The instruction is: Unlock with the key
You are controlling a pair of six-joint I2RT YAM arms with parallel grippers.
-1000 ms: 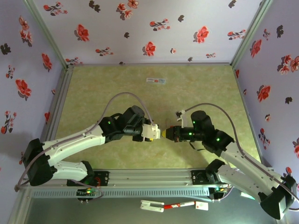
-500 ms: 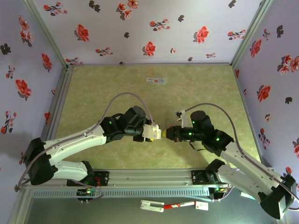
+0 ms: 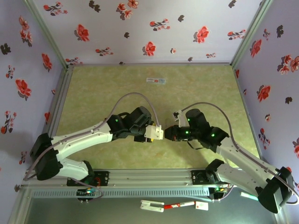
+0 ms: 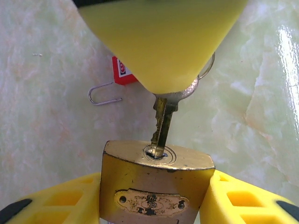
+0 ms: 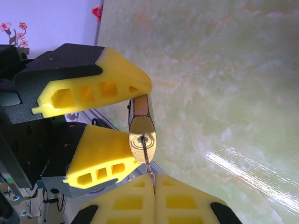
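Observation:
My left gripper should next pull the padlock away from the key's tip, lower it onto the clear tabletop spot below the gripper and let go.
A brass padlock [image 4: 156, 186] is clamped between the yellow pads of my left gripper [image 4: 156, 203], keyhole face pointing away from the wrist. My right gripper [image 5: 154, 191] is shut on the bow of a brass key [image 5: 148, 163]. The key's [image 4: 161, 123] tip sits in the keyhole, with most of the blade still outside. A red padlock with its shackle open lies on the table behind the key. In the top view the left gripper [image 3: 156, 133] and right gripper [image 3: 169, 133] meet nose to nose above the table's near middle.
A small white packet [image 3: 155, 80] lies on the green table [image 3: 103, 88] near the back wall. A white and red item [image 3: 173, 205] lies below the front rail. Flowered walls close in the back and both sides.
The left gripper has shifted right and the right gripper left, closing the gap between them. The key tip now reaches the padlock.

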